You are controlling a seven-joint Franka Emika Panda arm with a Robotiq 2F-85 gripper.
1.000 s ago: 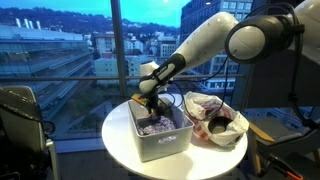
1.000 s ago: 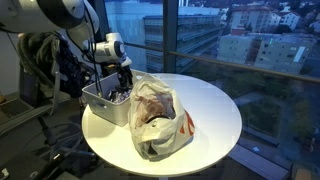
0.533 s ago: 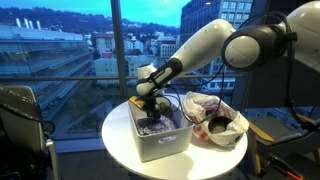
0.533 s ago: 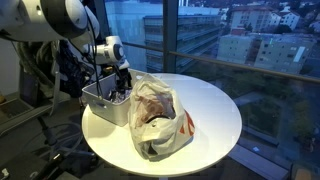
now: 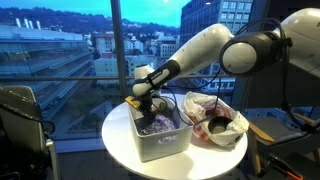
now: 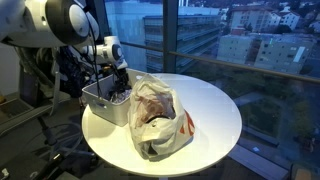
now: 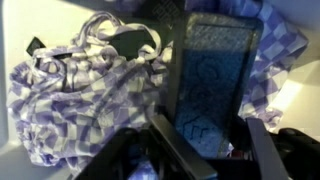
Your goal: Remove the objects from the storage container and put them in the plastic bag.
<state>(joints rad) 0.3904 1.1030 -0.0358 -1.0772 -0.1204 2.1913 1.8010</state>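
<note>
The gripper will lift the dark item clear of the container's rim, carry it over to the bag's opening and let go, since that opening is past the container's side.
The white storage container stands on the round table beside the crinkly white plastic bag. A purple-white checked cloth lies bunched inside the tub. On the cloth lies a dark flat rectangular item. My gripper reaches down into the tub, its two fingers against the long sides of the dark item. Something reddish-brown shows inside the bag.
The round white table stands next to a large window. A dark chair is beside the table. The bag fills the space right next to the tub.
The arm has sunk slightly into the tub. The jaws have narrowed from wide open onto the dark item.
</note>
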